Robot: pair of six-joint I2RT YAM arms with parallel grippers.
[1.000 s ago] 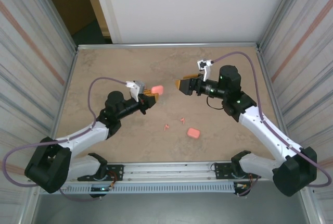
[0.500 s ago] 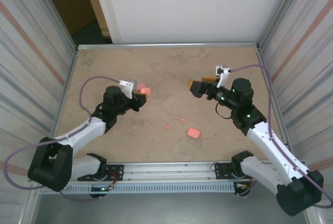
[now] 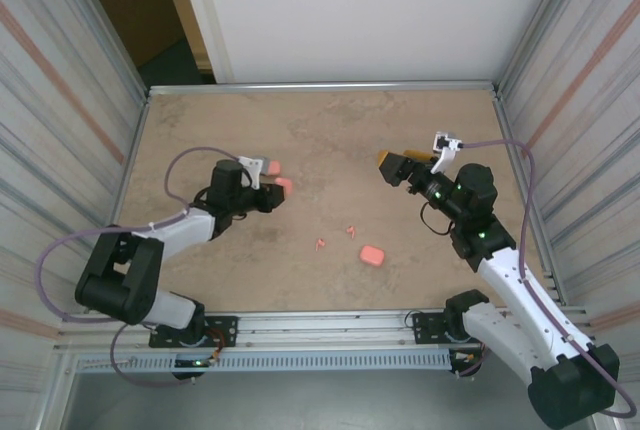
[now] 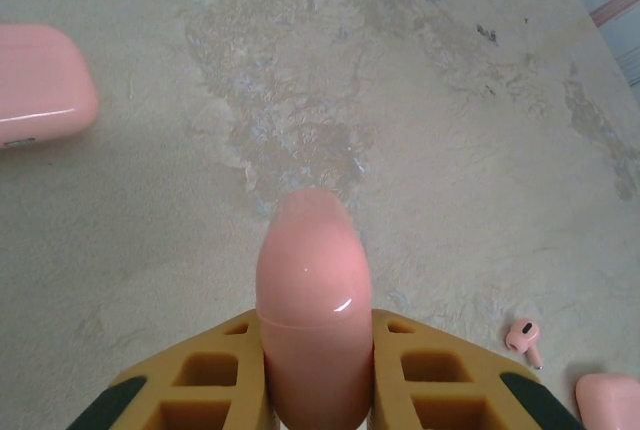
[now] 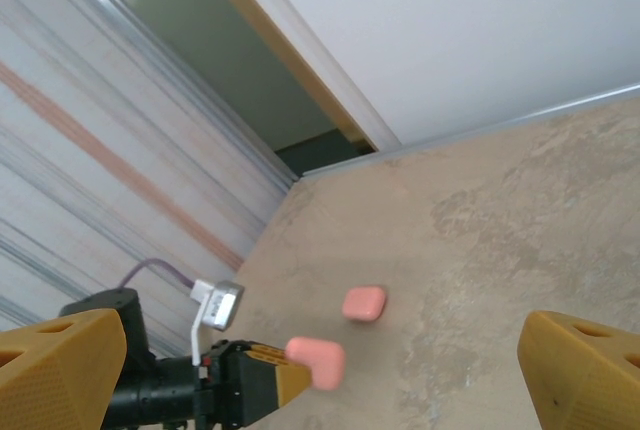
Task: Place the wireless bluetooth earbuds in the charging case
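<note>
The case in my left gripper should next go down onto the clear, bare tabletop below, between the second case and the earbuds, and I should release it there.
My left gripper (image 3: 274,192) is shut on a rounded pink charging case (image 3: 285,186). In the left wrist view the case (image 4: 312,285) stands clamped between the yellow fingers (image 4: 205,375), its lid seam closed, just above the table. Two tiny pink earbuds (image 3: 351,231) (image 3: 319,243) lie mid-table; one earbud (image 4: 522,335) shows at that view's lower right. My right gripper (image 3: 396,166) hangs open and empty above the right half. From its wrist camera I see the held case (image 5: 318,360) and the left gripper (image 5: 250,378).
A second pink case (image 3: 272,166) (image 5: 364,303) (image 4: 40,85) lies just behind the left gripper. A third case (image 3: 372,254) (image 4: 610,400) rests nearer the front, right of the earbuds. Corrugated walls (image 3: 60,130) close in both sides, with a doorway at the back left.
The left gripper has drawn back leftward with the pink case and sunk closer to the table. The right arm has pulled away to the right, still open.
</note>
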